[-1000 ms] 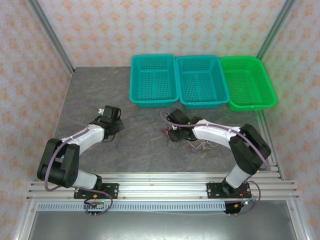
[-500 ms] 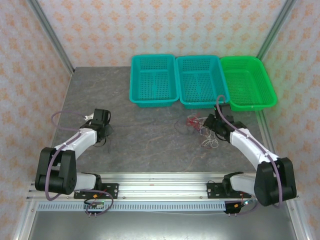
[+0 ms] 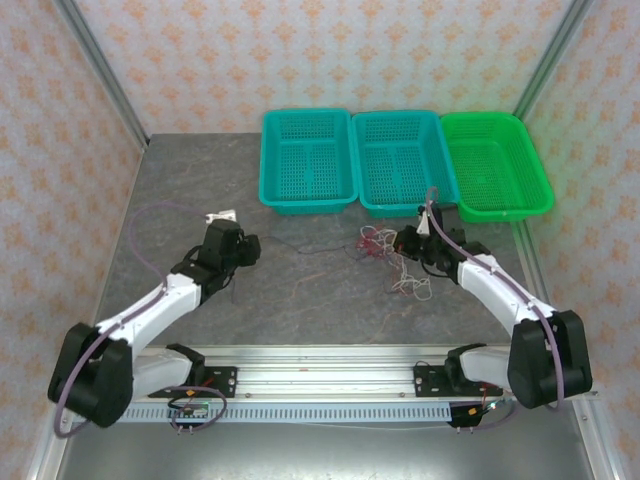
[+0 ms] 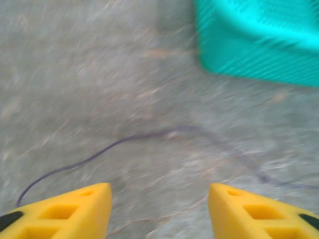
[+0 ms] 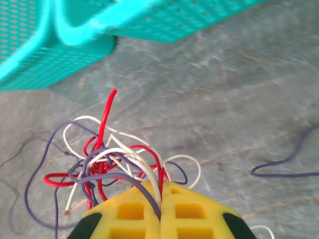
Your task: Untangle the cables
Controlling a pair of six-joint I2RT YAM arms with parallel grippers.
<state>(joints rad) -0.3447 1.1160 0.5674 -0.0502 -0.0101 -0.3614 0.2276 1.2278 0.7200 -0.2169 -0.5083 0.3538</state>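
My right gripper holds cables running into the knot (image 5: 107, 162) and next needs to pull away from it toward the green basket, over bare tabletop, and release them.
The cables (image 3: 378, 244) lie as a red, white and dark tangle in front of the middle basket, with white loops (image 3: 411, 284) trailing toward me. My right gripper (image 3: 405, 240) is shut on them. In the right wrist view, dark, white and red strands run from the knot (image 5: 107, 162) into the closed jaws of the right gripper (image 5: 160, 198). One thin dark strand (image 3: 300, 249) stretches left across the table toward my left gripper (image 3: 246, 245). In the left wrist view the left gripper (image 4: 159, 209) is open and holds nothing, and the dark strand (image 4: 124, 140) lies on the table ahead of it.
Two teal baskets (image 3: 306, 198) (image 3: 402, 205) and a green basket (image 3: 500, 208) stand in a row at the back. A teal basket corner (image 4: 259, 45) is close ahead and right of the left gripper. The teal basket walls (image 5: 75, 45) stand just beyond the tangle.
The left gripper has opened and moved right toward the table's middle, and the dark strand now lies free. The right gripper closed and shifted the tangle slightly right.
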